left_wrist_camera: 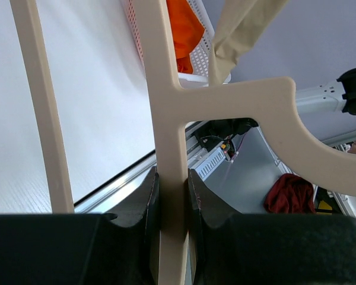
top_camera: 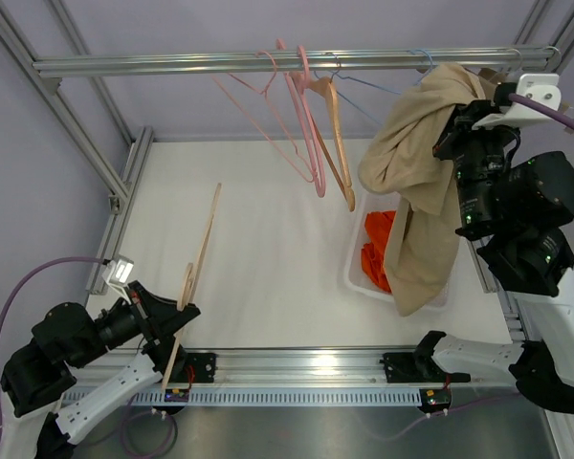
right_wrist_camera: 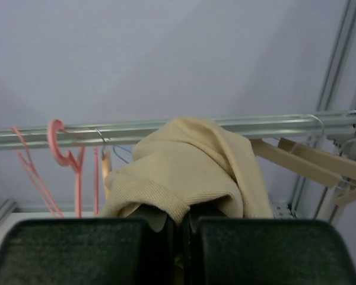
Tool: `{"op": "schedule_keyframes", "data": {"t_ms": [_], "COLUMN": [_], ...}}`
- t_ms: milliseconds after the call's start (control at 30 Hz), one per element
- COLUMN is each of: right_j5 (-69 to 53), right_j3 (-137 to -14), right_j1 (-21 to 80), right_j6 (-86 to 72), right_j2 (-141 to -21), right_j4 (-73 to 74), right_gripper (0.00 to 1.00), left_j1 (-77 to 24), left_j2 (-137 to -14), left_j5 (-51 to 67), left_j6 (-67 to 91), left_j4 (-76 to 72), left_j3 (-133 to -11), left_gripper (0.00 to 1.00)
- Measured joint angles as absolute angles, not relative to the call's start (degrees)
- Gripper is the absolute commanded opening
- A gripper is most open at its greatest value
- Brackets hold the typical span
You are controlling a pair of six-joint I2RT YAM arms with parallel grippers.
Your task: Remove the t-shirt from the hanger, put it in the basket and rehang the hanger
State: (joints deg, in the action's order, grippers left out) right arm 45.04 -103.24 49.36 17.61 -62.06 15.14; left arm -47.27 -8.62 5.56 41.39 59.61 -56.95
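Observation:
The shirt goes down with my right gripper tilting downward next, for release inside the white basket (top_camera: pixel 376 251), since the basket stands below, under the t-shirt's drooping end.
The beige t-shirt (top_camera: pixel 416 191) hangs bunched high on the right, close under the rail, its lower end drooping over the basket. My right gripper (top_camera: pixel 447 139) is shut on its ribbed collar edge; in the right wrist view the t-shirt (right_wrist_camera: pixel 190 172) fills the middle above the closed right gripper (right_wrist_camera: pixel 179 221). A bare beige hanger (top_camera: pixel 206 234) leans over the table at the lower left, apart from the shirt. My left gripper (top_camera: pixel 179 320) is shut on it. In the left wrist view the hanger (left_wrist_camera: pixel 172 119) runs upright between the pads of the left gripper (left_wrist_camera: pixel 172 196).
The metal rail (top_camera: pixel 220 65) across the back carries pink hangers (top_camera: pixel 301 124), a wooden hanger (top_camera: pixel 340 143) and a blue wire one (top_camera: pixel 421 59). A white basket (top_camera: pixel 356 273) with orange cloth (top_camera: pixel 378 249) stands under the shirt. More wooden hangers (right_wrist_camera: pixel 308 160) hang at the rail's right end.

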Motion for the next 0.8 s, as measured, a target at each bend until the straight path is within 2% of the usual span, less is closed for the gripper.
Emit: {"op": "schedule_keyframes", "data": {"t_ms": [167,467,533,667,767,800], "right_j5": [41.9,47.0,47.6,47.5,47.5,47.5], "right_j3": [-92.7,-50.0,-43.1,-36.0,-34.8,-34.5], "right_j1": [39.3,34.4,33.1,31.4,30.6,30.3], "right_j6": [12.1,-7.7,-13.3,-23.8,-30.2,-32.0], "right_j2": [-59.0,-43.0,-41.9,-44.3,-47.4,-48.2], "right_j4": [16.2,15.0,16.6,19.5,20.2,20.4], "right_gripper": [0.00,0.00,0.04,0.20,0.41,0.58], "left_j1": [-47.3,-47.3,-47.3,-47.3,-47.3,-47.3], "left_j2": [-10.0,-13.4,-14.7,-17.2,-18.2,-18.6], "left_j5": [5.3,3.6,3.7,3.7,3.7,3.6], "left_j6": [41.9,41.8,41.8,41.8,41.8,41.8], "left_j4": [58.0,52.7,51.4,48.9,47.4,46.7], "left_j3": [-55.6,-55.9,-55.9,-55.9,-55.9,-55.9], "left_gripper": [0.00,0.00,0.00,0.00,0.00,0.00]}}
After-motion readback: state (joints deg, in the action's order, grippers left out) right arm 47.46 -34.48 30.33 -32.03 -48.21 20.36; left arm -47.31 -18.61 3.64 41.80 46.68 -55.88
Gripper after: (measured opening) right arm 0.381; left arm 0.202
